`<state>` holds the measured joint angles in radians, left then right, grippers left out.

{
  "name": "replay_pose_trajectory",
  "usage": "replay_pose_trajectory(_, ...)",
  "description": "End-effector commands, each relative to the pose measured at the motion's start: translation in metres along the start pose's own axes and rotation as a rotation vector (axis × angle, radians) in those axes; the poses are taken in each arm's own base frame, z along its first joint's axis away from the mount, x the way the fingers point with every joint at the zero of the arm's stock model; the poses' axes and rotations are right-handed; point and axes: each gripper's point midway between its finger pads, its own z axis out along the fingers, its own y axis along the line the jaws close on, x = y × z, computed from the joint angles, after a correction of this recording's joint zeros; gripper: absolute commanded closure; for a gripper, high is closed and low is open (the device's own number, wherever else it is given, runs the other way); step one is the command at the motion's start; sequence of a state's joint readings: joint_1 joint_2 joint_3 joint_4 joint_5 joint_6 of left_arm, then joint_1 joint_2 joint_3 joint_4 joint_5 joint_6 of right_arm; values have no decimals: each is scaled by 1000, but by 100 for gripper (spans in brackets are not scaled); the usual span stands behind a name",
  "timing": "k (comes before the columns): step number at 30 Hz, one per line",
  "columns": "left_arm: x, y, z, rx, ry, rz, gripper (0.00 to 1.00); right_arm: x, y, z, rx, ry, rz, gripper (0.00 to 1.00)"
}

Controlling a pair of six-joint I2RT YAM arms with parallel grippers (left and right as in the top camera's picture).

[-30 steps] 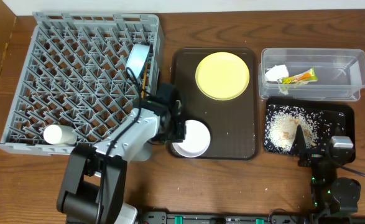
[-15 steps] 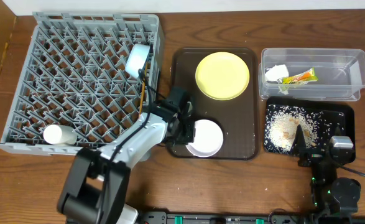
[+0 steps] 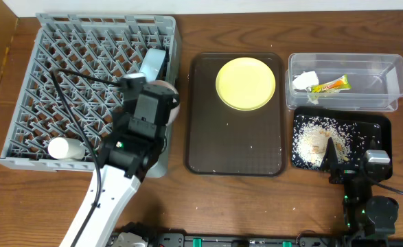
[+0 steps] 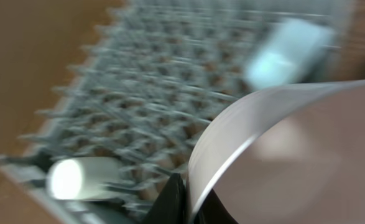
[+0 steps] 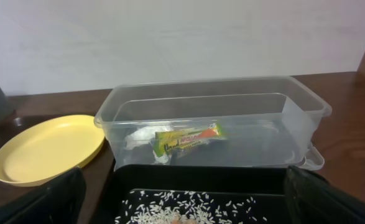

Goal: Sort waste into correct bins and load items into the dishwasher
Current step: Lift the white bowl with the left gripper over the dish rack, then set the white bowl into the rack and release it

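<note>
I should turn my left gripper and move it down next, to bring the white bowl (image 4: 281, 149) off the rack's edge onto the rack's wires (image 4: 206, 104) beside the light blue bowl, because those pegs are empty.
My left gripper (image 3: 154, 104) is shut on the rim of the white bowl (image 3: 171, 98) and holds it tilted over the right edge of the grey dish rack (image 3: 84, 75). In the left wrist view the bowl (image 4: 281, 149) fills the right side, its rim pinched in the jaws (image 4: 185, 200). A light blue bowl (image 3: 153, 64) and a white cup (image 3: 65, 148) sit in the rack. The yellow plate (image 3: 246, 83) lies on the brown tray. The clear tub (image 3: 386, 72) holds the wrapper (image 3: 331, 84) and white paper (image 3: 304, 80). Rice (image 3: 314, 139) lies in the black tray (image 3: 373, 127). My right gripper (image 3: 338, 162) is open at that tray's near edge. Chopsticks are hidden.
The dark brown serving tray (image 3: 235, 140) lies between the rack and the bins, with a few crumbs on it. In the right wrist view the tub (image 5: 306, 106), wrapper (image 5: 188, 138) and plate (image 5: 45, 149) stand behind the black tray (image 5: 201, 177).
My left gripper has lifted the white bowl off the brown tray and carried it up and left to the rack's right edge. The right arm has not moved.
</note>
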<state>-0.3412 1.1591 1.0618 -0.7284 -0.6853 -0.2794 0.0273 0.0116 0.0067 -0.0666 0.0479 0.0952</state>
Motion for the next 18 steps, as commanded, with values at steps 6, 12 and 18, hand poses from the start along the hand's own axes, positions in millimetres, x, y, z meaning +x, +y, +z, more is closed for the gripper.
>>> replay_pose_trajectory(6, 5, 44, 37, -511, 6, 234, 92, 0, -2, 0, 6, 0, 5, 1)
replay_pose_trajectory(12, 13, 38, 58, -680, 26, 400, 92, 0, -2, 0, 6, 0, 5, 1)
replay_pose_trajectory(18, 21, 29, 70, -718, 44, 484, 92, 0, -2, 0, 6, 0, 5, 1)
